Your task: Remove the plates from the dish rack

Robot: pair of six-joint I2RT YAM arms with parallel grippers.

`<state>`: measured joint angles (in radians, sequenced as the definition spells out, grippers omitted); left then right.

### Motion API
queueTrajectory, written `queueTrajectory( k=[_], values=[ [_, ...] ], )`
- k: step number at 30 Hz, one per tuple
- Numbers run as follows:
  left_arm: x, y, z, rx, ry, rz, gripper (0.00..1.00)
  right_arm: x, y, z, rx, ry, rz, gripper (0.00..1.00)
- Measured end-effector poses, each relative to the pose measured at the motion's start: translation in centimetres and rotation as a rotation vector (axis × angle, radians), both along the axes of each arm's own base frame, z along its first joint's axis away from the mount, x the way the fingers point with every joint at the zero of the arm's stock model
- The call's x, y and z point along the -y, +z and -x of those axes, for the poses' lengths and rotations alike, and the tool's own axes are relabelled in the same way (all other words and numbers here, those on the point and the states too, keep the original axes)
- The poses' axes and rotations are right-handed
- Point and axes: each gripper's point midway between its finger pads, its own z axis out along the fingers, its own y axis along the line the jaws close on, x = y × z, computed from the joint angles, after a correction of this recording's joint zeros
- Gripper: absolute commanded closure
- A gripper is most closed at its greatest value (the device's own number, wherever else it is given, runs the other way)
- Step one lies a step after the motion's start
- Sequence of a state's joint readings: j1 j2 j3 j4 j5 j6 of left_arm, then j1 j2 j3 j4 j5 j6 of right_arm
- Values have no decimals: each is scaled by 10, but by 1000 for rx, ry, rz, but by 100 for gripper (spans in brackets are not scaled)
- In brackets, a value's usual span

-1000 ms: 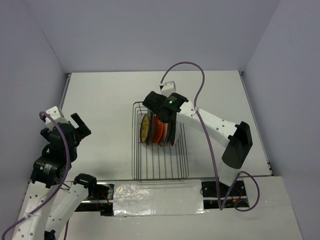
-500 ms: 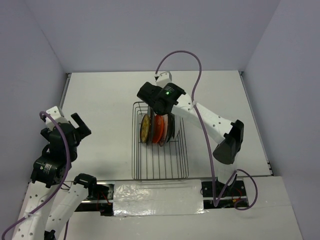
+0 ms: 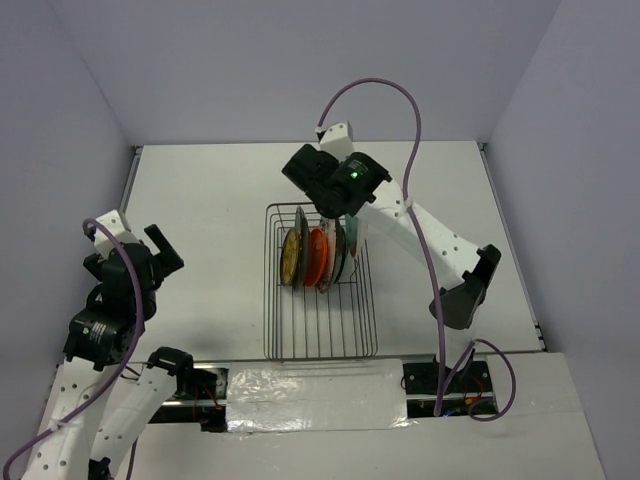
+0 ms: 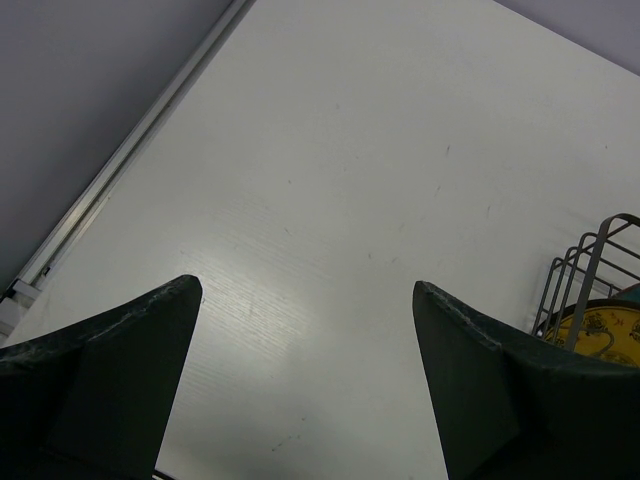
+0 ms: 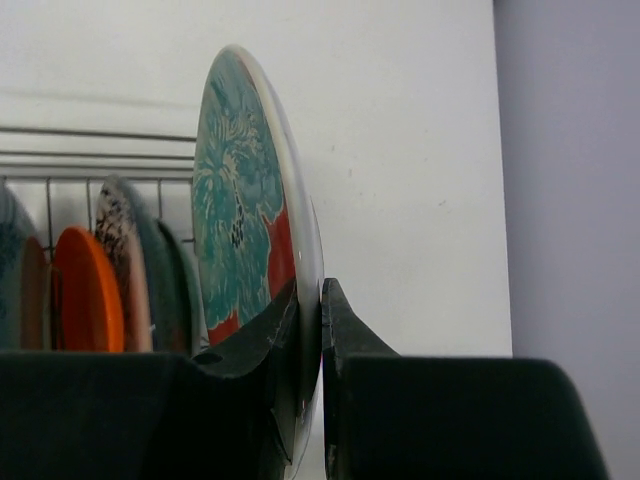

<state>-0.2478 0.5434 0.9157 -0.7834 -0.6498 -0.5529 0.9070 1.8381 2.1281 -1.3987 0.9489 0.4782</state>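
Note:
My right gripper should next swing to the right in the top view, tilt the teal and red plate flat and lower it beside the rack (image 3: 320, 320), where the table is bare.
The wire dish rack (image 3: 320, 320) stands mid-table. A yellow plate (image 3: 291, 256), an orange plate (image 3: 317, 258) and darker plates (image 3: 338, 264) stand on edge in it. My right gripper (image 3: 345, 222) is shut on the rim of a pale plate with a teal and red pattern (image 5: 240, 210), held upright just right of the row, above the rack's far end. In the right wrist view my gripper (image 5: 310, 295) pinches that rim, with the orange plate (image 5: 88, 295), a grey speckled plate (image 5: 125, 235) and a dark plate (image 5: 165, 290) to its left. My left gripper (image 4: 305, 290) is open and empty above bare table.
The rack's corner (image 4: 590, 260) and the yellow plate (image 4: 600, 330) show at the right edge of the left wrist view. The left arm (image 3: 120, 280) hovers at the table's left side. Grey walls close the table at the back and sides.
My right gripper has risen from among the plates and shifted slightly right, with the patterned plate pinched in it. The left arm has barely moved.

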Motion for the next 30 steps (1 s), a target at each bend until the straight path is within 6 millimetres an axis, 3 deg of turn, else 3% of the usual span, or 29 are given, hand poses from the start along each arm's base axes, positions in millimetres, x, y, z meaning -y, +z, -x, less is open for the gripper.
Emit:
queueTrajectory(
  k=[4,8,11,14,17,21,24,26,29,30],
  values=[
    [0,-1,-1,-4,0,-1,0,38,15,-12,29,-88,-30,100],
    [0,-1,-1,-4,0,-1,0,105,33,-19,74,-221,-56,100],
    [0,-2,-1,-9,0,-2,0,158,31,-13,113,-301,-132,100],
    [1,-2,-2,-14,-2,-3,0,206,5,-1,150,-377,-303,100],
    [2,-2,-2,-14,-7,-4,0,238,-41,3,200,-452,-466,100],
    [4,0,-2,-3,-23,2,0,251,-130,-5,191,-529,-699,100],
    [6,1,-1,7,-31,7,0,252,-181,-7,161,-570,-851,100],
    [7,2,0,16,-38,11,0,253,-189,-17,188,-563,-920,100],
    [8,4,1,24,-45,14,0,257,-184,-30,255,-527,-940,99],
    [8,4,2,28,-46,16,0,259,-183,-33,278,-520,-954,91]
  ],
)
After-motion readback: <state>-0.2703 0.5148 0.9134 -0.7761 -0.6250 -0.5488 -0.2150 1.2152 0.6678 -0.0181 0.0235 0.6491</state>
